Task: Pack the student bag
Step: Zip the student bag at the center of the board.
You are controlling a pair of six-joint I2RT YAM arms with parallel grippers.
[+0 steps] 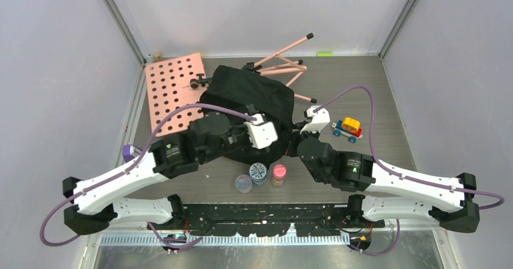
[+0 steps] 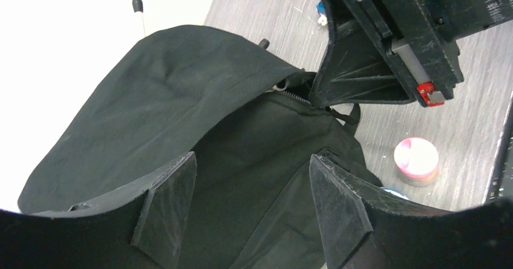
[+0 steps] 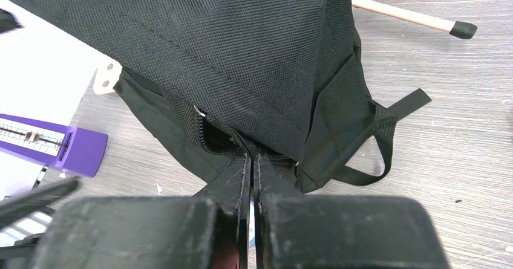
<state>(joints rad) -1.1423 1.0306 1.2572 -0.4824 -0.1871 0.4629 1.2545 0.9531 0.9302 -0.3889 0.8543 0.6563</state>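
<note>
My right gripper lowers the bag's held rim toward the bag's near corner by the strap (image 1: 281, 147) (image 3: 313, 173) next and releases it, since that corner lies below.
The student bag (image 1: 253, 92) is a black fabric backpack lying in the middle of the table, its zipped mouth partly open toward the arms. My left gripper (image 2: 251, 204) is open and empty, its fingers (image 2: 166, 211) spread over the bag's dark opening (image 2: 254, 142). In the top view it (image 1: 278, 138) sits at the bag's near edge. My right gripper (image 3: 254, 163) is shut on the bag's rim (image 3: 242, 142) beside the zipper end. In the top view it (image 1: 297, 137) is at the bag's near right corner. It also shows in the left wrist view (image 2: 339, 81).
Three small jars stand near the arms: a pink-lidded one (image 1: 279, 173), a blue-patterned one (image 1: 258, 171) and a pale blue one (image 1: 243, 183). A toy car (image 1: 348, 129) is right of the bag. A pink pegboard (image 1: 174, 90), pink tripod legs (image 1: 284, 63) and a purple block (image 1: 129, 153) lie around.
</note>
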